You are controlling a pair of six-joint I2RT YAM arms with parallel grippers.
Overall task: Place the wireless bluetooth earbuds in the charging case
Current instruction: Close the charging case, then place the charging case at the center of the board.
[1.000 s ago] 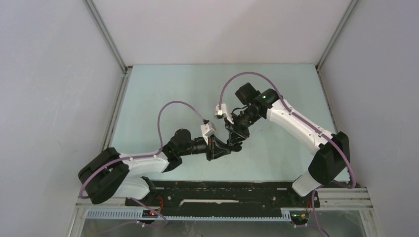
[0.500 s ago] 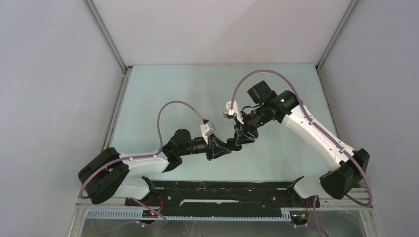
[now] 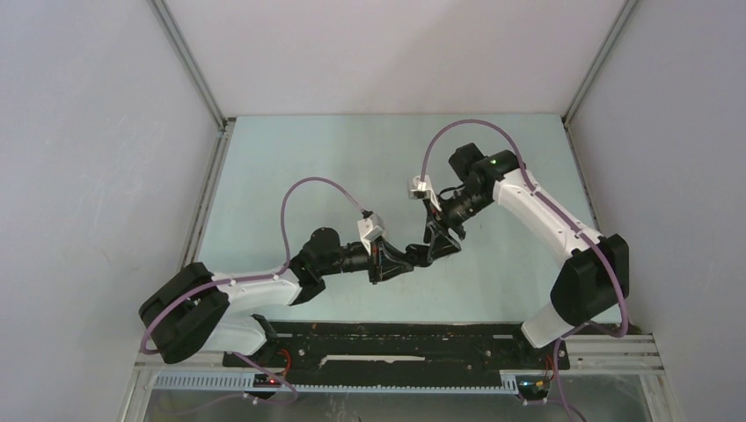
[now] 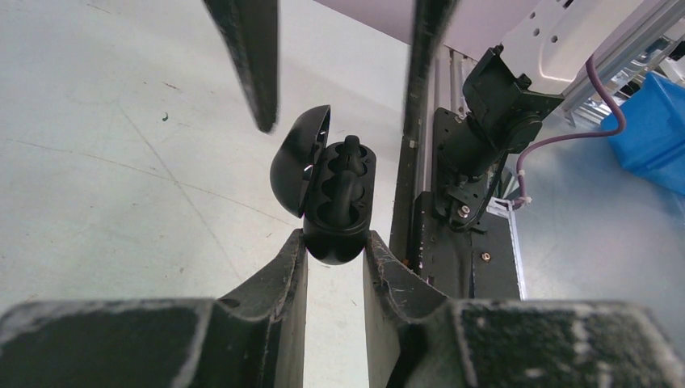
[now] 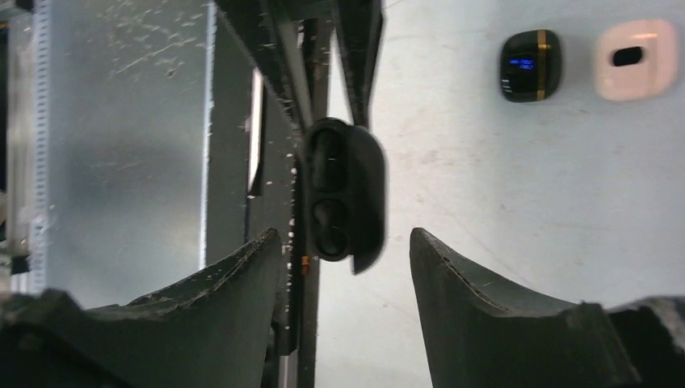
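My left gripper moves down toward the right in the top view next and releases the case on the bare tabletop below it, where there's room.
My left gripper (image 4: 335,242) is shut on the lower end of the black charging case (image 4: 335,194), held above the table with its lid (image 4: 297,166) swung open to the left. A black earbud (image 4: 349,166) lies in the case's wells. In the right wrist view the same case (image 5: 343,194) hangs just beyond my right gripper (image 5: 343,234), which is open, its fingers (image 5: 452,275) clear of the case. In the top view the two grippers meet near the table's middle, the left gripper (image 3: 420,257) below the right gripper (image 3: 442,239).
A small black case with a blue display and gold band (image 5: 529,65) and a pale pink case (image 5: 636,58) lie on the table beyond. The black base rail (image 3: 396,338) runs along the near edge. The right arm's base (image 4: 501,89) stands close by.
The right gripper has opened and drawn back up and to the right, away from the case. The left arm and the case it holds have stayed still.
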